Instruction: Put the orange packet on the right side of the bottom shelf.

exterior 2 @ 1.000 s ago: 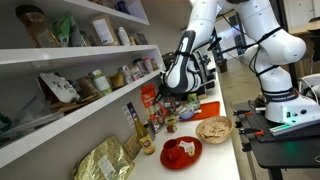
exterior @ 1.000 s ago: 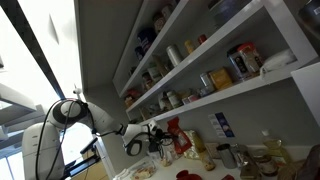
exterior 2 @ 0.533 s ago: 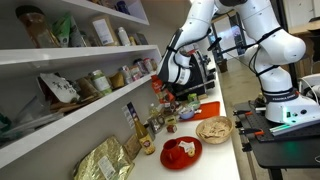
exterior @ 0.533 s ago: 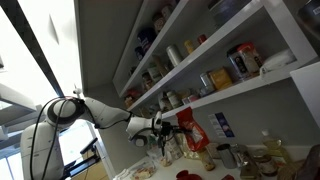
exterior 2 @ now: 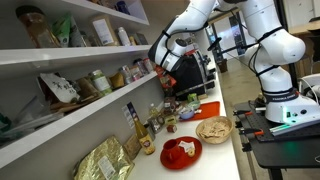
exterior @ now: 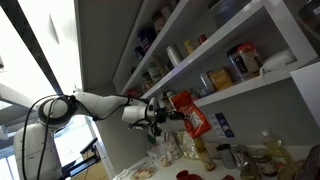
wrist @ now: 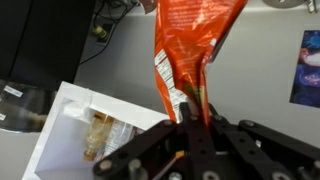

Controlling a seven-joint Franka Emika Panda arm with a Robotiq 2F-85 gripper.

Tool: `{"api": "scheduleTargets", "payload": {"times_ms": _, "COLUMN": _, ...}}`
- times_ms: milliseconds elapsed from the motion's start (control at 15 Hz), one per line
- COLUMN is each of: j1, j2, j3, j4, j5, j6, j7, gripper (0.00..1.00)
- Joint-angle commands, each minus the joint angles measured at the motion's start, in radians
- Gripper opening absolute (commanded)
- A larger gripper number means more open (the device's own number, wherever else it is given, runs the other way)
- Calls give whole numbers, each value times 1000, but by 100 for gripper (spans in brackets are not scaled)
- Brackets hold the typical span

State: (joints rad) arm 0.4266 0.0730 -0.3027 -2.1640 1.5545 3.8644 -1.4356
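The packet still hangs outside the white board, so my gripper will rise, move in over the bottom shelf [exterior: 262, 84] beside the jars and release it.
My gripper [exterior: 168, 112] is shut on the orange packet [exterior: 193, 114], a shiny red-orange bag held in the air in front of the shelves. In an exterior view the packet [exterior 2: 186, 70] hangs beside the gripper [exterior 2: 168, 68], above the counter. In the wrist view the packet [wrist: 190, 40] rises from between my jaws [wrist: 190, 122], pinched at its lower end. The bottom shelf [exterior: 262, 84] is the thick white board, about level with the packet. It also shows in an exterior view [exterior 2: 70, 123] and as a white corner in the wrist view [wrist: 55, 112].
Jars and tins [exterior: 238, 64] stand on the bottom shelf, and more jars [exterior 2: 98, 82] on the tier above. On the counter are bottles [exterior 2: 150, 125], a red plate [exterior 2: 180, 152], a bowl [exterior 2: 213, 129] and a gold bag [exterior 2: 105, 160]. Jars [wrist: 100, 135] show by the shelf corner.
My gripper has lifted the orange packet from just above the counter up to about the level of the bottom shelf and carried it further along the shelves.
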Motion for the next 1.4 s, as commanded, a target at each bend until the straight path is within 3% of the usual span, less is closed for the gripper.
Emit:
{"api": "scheduleTargets", "payload": {"times_ms": 0, "j1": -42, "j2": 27, "j3": -33, "j4": 175, "j5": 139, "j6": 15, "j7": -181, "gripper": 1}}
{"api": "scheduleTargets", "payload": {"times_ms": 600, "j1": -195, "j2": 165, "j3": -38, "j4": 610, "j5": 536, "j6": -57, "j7": -605, "gripper": 1}}
{"api": "scheduleTargets", "payload": {"times_ms": 933, "j1": -318, "j2": 272, "j3": 28, "j4": 869, "j5": 742, "j6": -34, "j7": -810, "gripper": 1}}
{"api": "scheduleTargets", "payload": {"times_ms": 1333, "j1": -443, "j2": 378, "j3": 128, "j4": 1130, "j5": 849, "j6": 39, "j7": -926, "gripper": 1}}
